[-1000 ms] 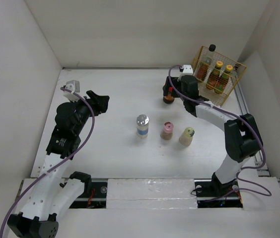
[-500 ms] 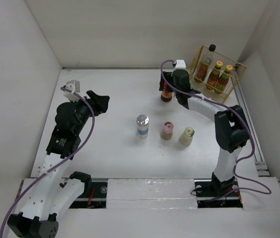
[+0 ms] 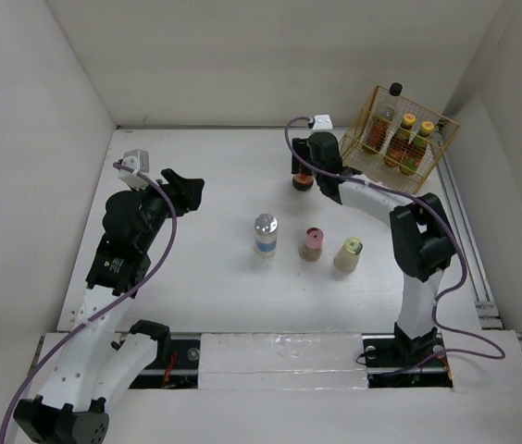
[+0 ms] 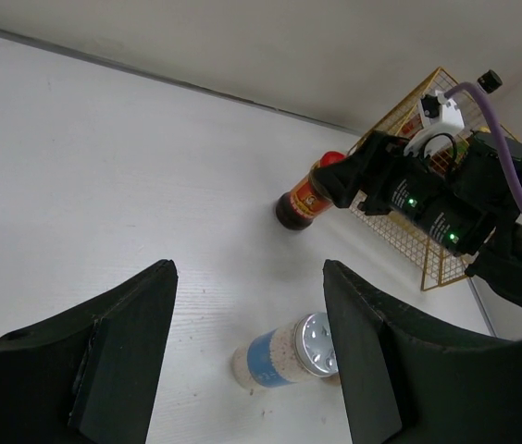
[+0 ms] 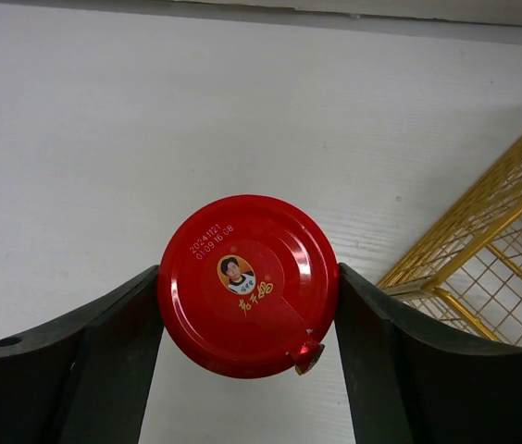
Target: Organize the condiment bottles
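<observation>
Next, I lift my right gripper over the basket's end by the black-capped bottle, then lower and release, as that end lies to its right in the top view.
My right gripper [image 3: 309,165] is shut on the red cap of a dark sauce bottle [image 3: 303,181] just left of the yellow wire basket. In the right wrist view both fingers press the cap [image 5: 247,282]; the bottle also shows in the left wrist view [image 4: 305,200]. A silver-capped jar with a blue label [image 3: 265,233], a pink-capped bottle [image 3: 312,243] and a cream-capped bottle [image 3: 349,252] stand in a row mid-table. One black-capped bottle [image 3: 386,118] and two yellow-capped bottles [image 3: 407,129] stand in the basket. My left gripper [image 3: 183,191] is open and empty, left of the row.
The yellow wire basket [image 3: 416,104] stands at the back right corner, near the right wall. In the left wrist view the silver-capped jar [image 4: 284,350] lies below and between the open fingers. White walls close in the table on three sides.
My right gripper has moved left, away from the basket, with the red-capped bottle in it. The left arm and the three bottles in the row have not moved.
</observation>
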{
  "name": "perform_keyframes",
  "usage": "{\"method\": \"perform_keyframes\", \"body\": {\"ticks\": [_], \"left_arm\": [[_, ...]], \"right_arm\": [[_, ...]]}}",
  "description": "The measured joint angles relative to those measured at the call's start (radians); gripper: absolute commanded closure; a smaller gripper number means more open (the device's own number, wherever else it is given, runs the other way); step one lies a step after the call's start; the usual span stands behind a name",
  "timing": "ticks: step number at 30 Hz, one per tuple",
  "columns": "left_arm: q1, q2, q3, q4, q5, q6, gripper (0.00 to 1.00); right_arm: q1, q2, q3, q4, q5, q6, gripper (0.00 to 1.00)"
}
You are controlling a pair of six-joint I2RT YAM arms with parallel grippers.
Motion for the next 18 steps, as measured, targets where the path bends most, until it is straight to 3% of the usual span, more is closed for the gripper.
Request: {"method": "perform_keyframes", "body": {"ticks": [4,9,18], "left_arm": [[0.000,0.000,0.000,0.000,0.000,0.000,0.40],[0.000,0.000,0.000,0.000,0.002,0.000,0.40],[0.000,-0.001,0.000,0.000,0.002,0.000,0.40]], "right_arm": [[0.013,-0.010,-0.005,0.002,-0.018,-0.018,0.50],[-0.009,-0.116,-0.055,-0.013,-0.193,-0.015,0.53],[-0.198,-0.306,0.052,0.006,-0.311,-0.010,0.54]]}}
